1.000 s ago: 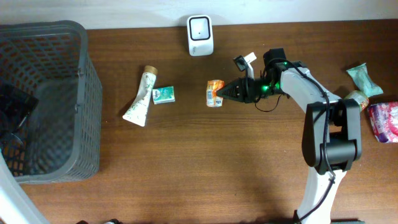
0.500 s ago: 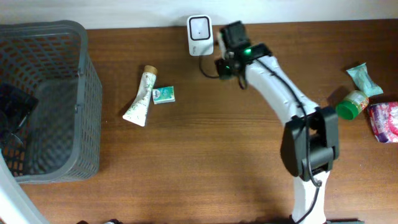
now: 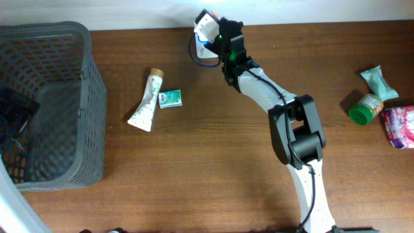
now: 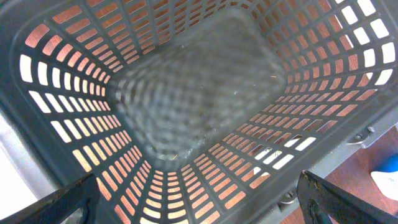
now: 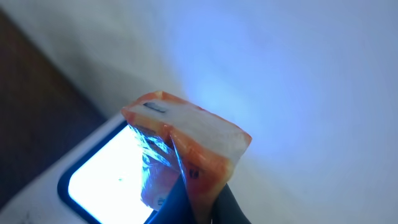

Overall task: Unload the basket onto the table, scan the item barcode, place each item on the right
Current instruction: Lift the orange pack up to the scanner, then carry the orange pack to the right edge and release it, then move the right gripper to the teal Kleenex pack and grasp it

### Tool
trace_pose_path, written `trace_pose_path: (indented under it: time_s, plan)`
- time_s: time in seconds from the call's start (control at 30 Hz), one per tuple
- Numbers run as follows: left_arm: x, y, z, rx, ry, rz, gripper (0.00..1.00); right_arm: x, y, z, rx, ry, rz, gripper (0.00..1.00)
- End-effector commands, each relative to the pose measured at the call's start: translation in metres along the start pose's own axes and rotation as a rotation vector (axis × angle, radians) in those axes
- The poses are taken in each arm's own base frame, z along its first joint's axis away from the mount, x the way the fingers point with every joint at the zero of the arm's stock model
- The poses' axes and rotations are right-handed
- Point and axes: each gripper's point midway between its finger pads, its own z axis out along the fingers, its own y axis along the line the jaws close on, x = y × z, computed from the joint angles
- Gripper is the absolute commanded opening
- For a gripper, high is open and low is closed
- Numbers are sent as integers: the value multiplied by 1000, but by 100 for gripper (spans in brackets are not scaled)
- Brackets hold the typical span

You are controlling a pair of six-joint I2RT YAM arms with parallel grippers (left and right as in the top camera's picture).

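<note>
Next, I swing my right gripper to the right in the overhead view and down, releasing the packet beside the teal packet, since the tabletop there is bare.
The item is an orange and white packet (image 5: 186,140), and my right gripper (image 5: 200,208) is shut on its lower edge. It hangs just in front of the scanner's lit window (image 5: 102,177), with blue light falling on its wrapper. Overhead, the right gripper (image 3: 220,35) sits over the white scanner (image 3: 206,26) at the table's back edge and hides most of the packet. My left gripper (image 4: 196,198) is open, its fingers spread wide and nothing between them, looking down into the grey basket (image 4: 186,93).
The grey basket (image 3: 84,97) fills the left side. A cream tube (image 3: 145,100) and a small green box (image 3: 170,98) lie left of centre. At the right edge are a green-lidded jar (image 3: 365,108), a teal packet (image 3: 375,81) and a pink pack (image 3: 400,126).
My right arm has swung from the middle of the table up and left to the scanner, carrying the orange packet. The left gripper has not moved.
</note>
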Motion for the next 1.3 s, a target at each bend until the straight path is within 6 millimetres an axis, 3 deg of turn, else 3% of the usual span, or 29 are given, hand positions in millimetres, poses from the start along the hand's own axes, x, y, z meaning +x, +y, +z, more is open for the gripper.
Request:
trace_pose_path:
  time_s: [0.0,0.13,0.23,0.3,0.37,0.4,0.43,0.5,0.6,0.63,0.67,0.8,0.87,0.9,0.97,1.1,1.13,1.17,1.2,1.23,1.27]
  plan:
    - [-1,2,0,-3,-2,-7,99,14,-12,5,17,9,23,4]
    - [-1,2,0,-3,-2,-7,99,13,-19,5,28,15,102,4]
    - [-1,2,0,-3,-2,-8,99,33,-76,-4,211,143,459,4]
    - [-1,2,0,-3,-2,-8,99,57,-125,-28,240,272,638,4]
    - [-1,2,0,-3,-2,-8,99,127,-182,-79,321,528,777,4]
    - [-1,2,0,-3,-2,-7,99,160,-195,-100,347,636,789,4]
    - [-1,2,0,-3,-2,-7,99,212,-208,-135,378,807,793,4]
    - [-1,2,0,-3,-2,-8,99,289,-223,-196,416,1056,823,4]
    - [-1,2,0,-3,-2,-8,99,341,-232,-239,356,1135,980,4]
    - [-1,2,0,-3,-2,-8,99,346,-232,-240,300,1098,1059,44]
    - [-1,2,0,-3,-2,-7,99,346,-231,-239,276,1078,1088,99]
    - [-1,2,0,-3,-2,-8,99,338,-222,-233,231,1069,1099,99]
    - [-1,2,0,-3,-2,-8,99,294,-184,-206,-55,932,1245,99]
    - [-1,2,0,-3,-2,-8,99,262,-160,-193,-228,848,1317,99]
    - [-1,2,0,-3,-2,-8,99,218,-120,-179,-440,773,1366,99]
    - [-1,2,0,-3,-2,-8,99,110,-20,-157,-764,716,1253,99]
    - [-1,2,0,-3,-2,-8,99,86,0,-154,-819,689,1212,93]
    - [-1,2,0,-3,-2,-8,99,49,35,-149,-873,663,1137,84]
    - [-1,2,0,-3,-2,-8,99,36,61,-143,-787,750,1156,80]
    - [-1,2,0,-3,-2,-8,99,29,83,-140,-629,870,1255,68]
    - [-1,2,0,-3,-2,-7,99,17,100,-139,-546,911,1314,67]
